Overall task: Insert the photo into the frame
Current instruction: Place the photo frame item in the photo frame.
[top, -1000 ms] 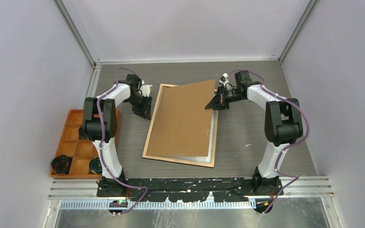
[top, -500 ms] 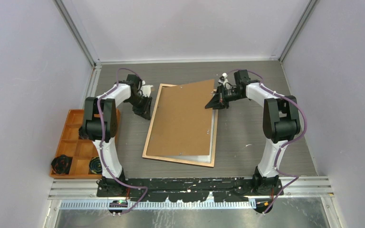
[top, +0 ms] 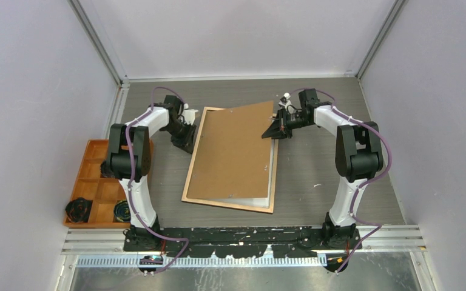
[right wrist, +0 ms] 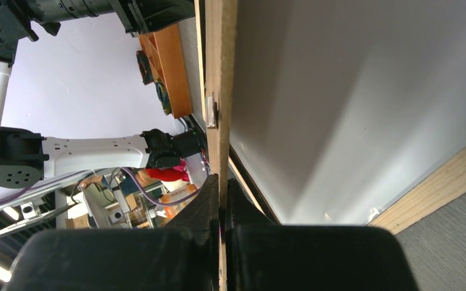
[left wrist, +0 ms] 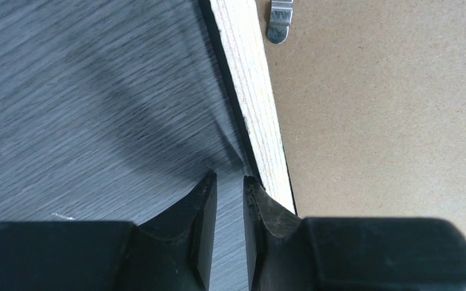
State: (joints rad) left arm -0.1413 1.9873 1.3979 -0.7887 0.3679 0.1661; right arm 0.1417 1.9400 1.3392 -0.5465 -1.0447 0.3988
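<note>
My right gripper should next lower the pinched board edge just inside the frame's bar, as that edge is raised above the pale sheet.
The frame lies back-up on the table, its light wood rails showing. The brown backing board rests skewed over it, with its far right corner raised. My right gripper is shut on that board edge, the jaws pinching it. Under the lifted board a pale sheet lies inside the frame's rail. The photo's printed face does not show. My left gripper sits low at the frame's left rail. Its jaws stand slightly apart and empty over the table, and the right fingertip is at the rail.
A metal clip sits on the backing board near the left rail. An orange compartment tray stands at the left table edge and holds dark coiled items. Walls enclose the table on three sides.
My left gripper has edged slightly toward the frame's left rail. My right gripper still holds the raised board corner, almost unmoved.
</note>
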